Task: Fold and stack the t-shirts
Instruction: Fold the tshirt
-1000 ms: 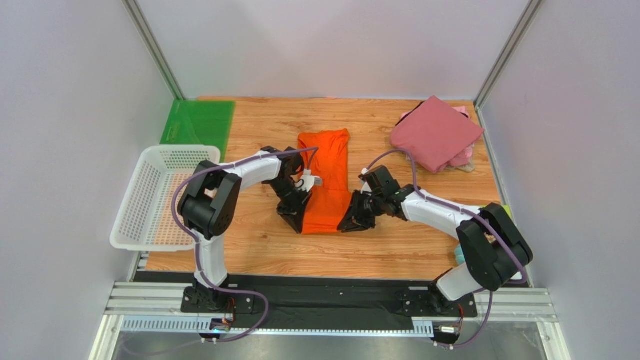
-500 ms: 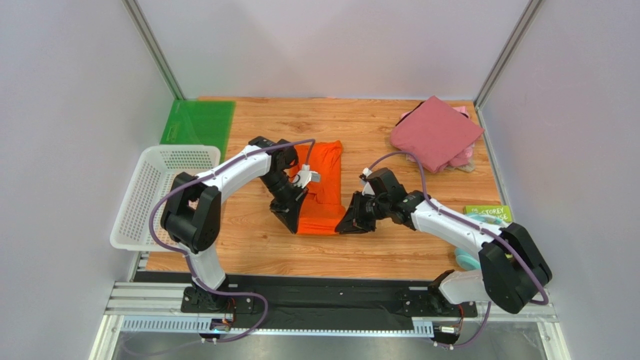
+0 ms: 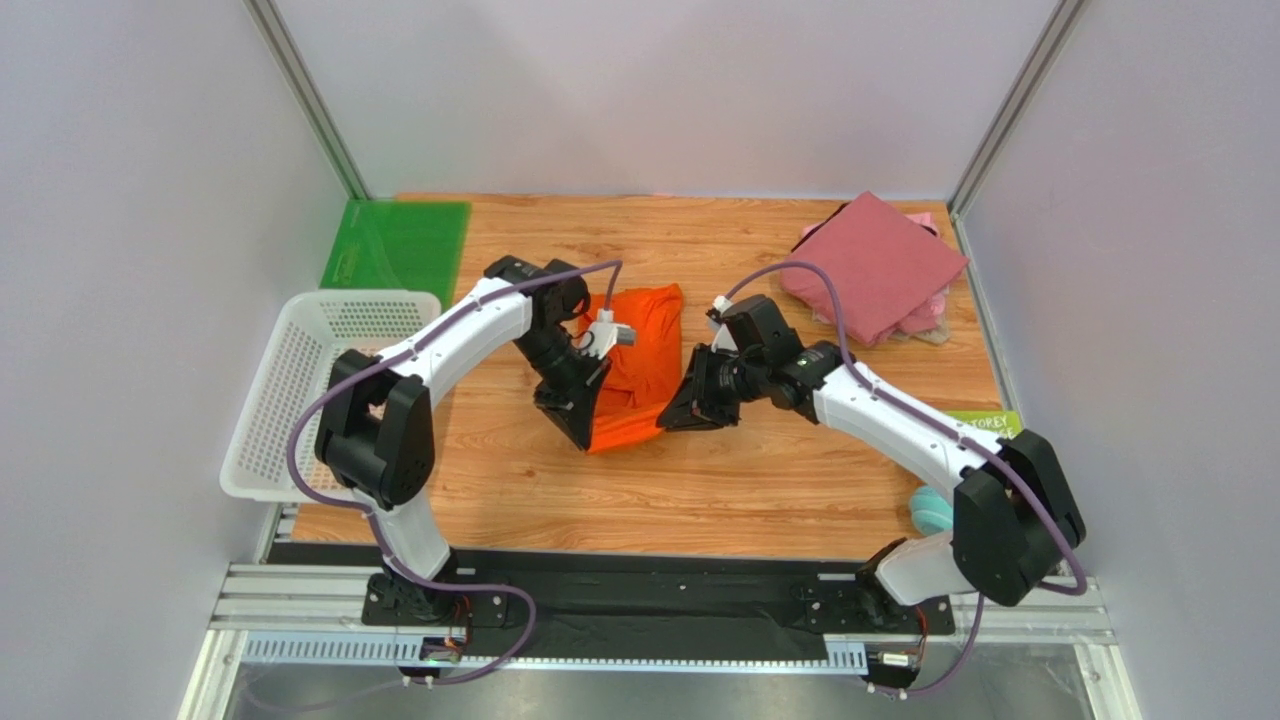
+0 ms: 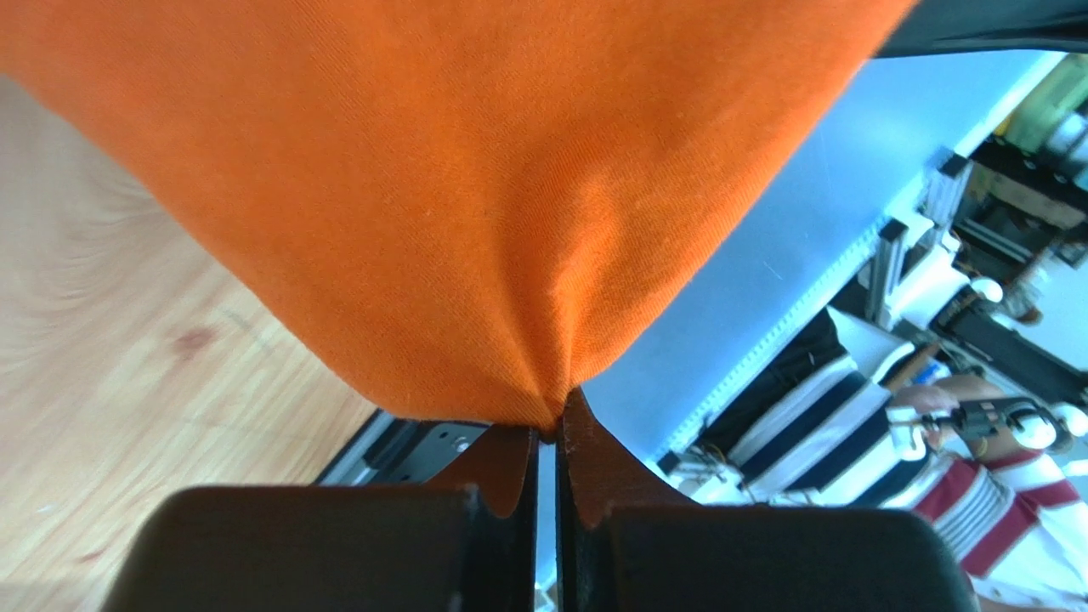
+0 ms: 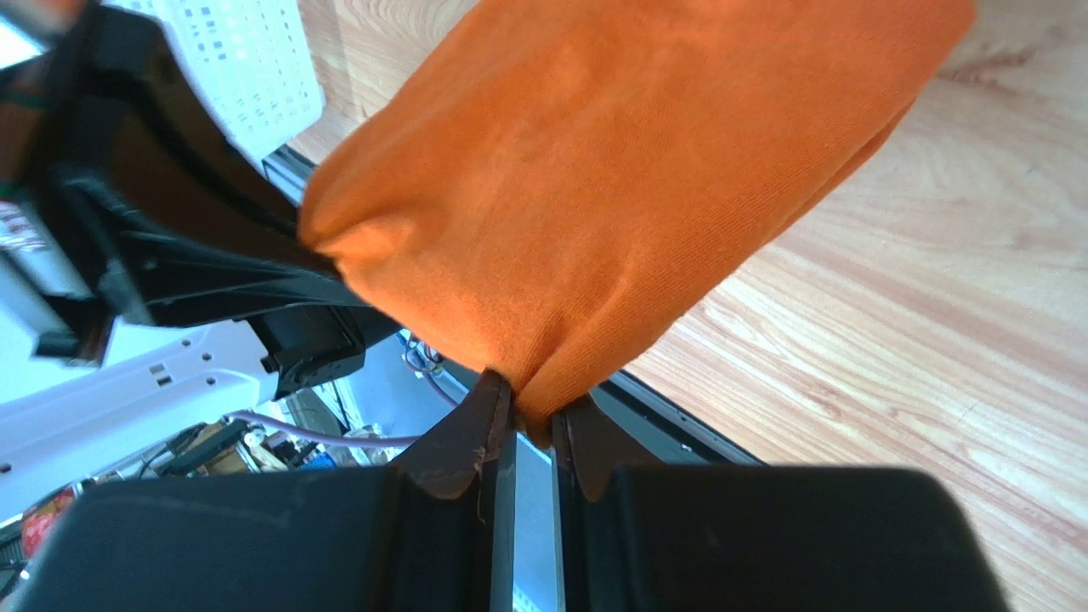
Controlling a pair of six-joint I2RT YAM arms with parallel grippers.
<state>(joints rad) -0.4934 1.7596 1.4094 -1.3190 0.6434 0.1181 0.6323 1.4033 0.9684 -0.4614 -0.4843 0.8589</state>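
Note:
The shirt's far end [image 3: 654, 308] lies outward of my right gripper, so I will carry the shirt's pinched corner outward and down onto it next and release it.
The bright orange t-shirt [image 3: 634, 375] lies folded into a narrow strip in the middle of the wooden table, its near end lifted off the wood. My left gripper [image 3: 589, 432] is shut on the shirt's near left corner; in the left wrist view the orange cloth [image 4: 485, 191] bunches into the closed left gripper [image 4: 558, 431]. My right gripper [image 3: 672, 420] is shut on the near right corner, where the shirt [image 5: 613, 204] is pinched in the right gripper [image 5: 534, 411]. A dusty pink folded shirt [image 3: 872, 266] rests at the back right on a pale pink one [image 3: 929, 312].
A white mesh basket [image 3: 308, 393] hangs over the table's left edge, with a flat green sheet [image 3: 394, 249] behind it. A green book [image 3: 984, 428] and a teal object [image 3: 929, 507] lie near the right arm's base. Grey walls close in both sides.
Both grippers have lifted the shirt's near edge, almost straight up. The orange strip now looks a little shorter, its near part held up in the air.

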